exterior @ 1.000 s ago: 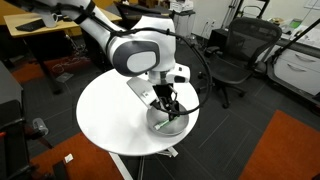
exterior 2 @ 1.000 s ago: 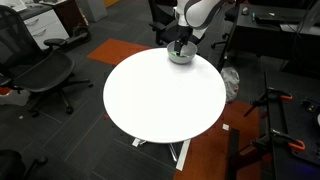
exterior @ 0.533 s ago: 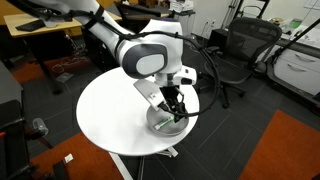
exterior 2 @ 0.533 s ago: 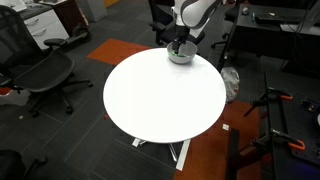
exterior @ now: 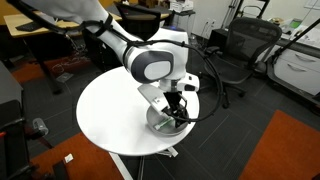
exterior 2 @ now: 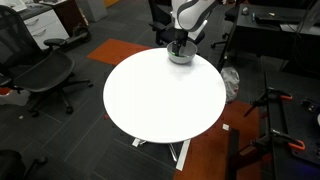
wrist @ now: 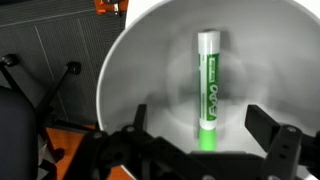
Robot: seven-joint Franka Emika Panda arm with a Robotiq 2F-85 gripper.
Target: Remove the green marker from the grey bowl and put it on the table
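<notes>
The marker's green end [wrist: 207, 138] is below the gripper, between the open fingers, so the gripper will next move farther down into the grey bowl [wrist: 135, 60] and close on that end of the marker.
In the wrist view the green marker [wrist: 207, 90], whitish body with a bright green cap end, lies on the floor of the grey bowl [wrist: 135, 60]. My gripper [wrist: 200, 130] is open, lowered into the bowl, with a finger on each side of the marker's green end, not touching it. In both exterior views the gripper [exterior: 177, 112] [exterior 2: 180, 46] hangs over the bowl [exterior: 166, 125] [exterior 2: 181, 56], which stands near the edge of the round white table [exterior: 110, 110] [exterior 2: 160, 100]. The marker is visible in the first of those views.
Black office chairs [exterior: 235, 50] [exterior 2: 40, 65] stand around the table. Wooden desks [exterior: 40, 25] sit at the back. A black frame with orange clamps [exterior 2: 270, 115] stands beside the table, and orange carpet [exterior: 290, 150] lies nearby.
The arm has sunk slightly toward the bowl, bringing the gripper lower over it. The bowl has not moved.
</notes>
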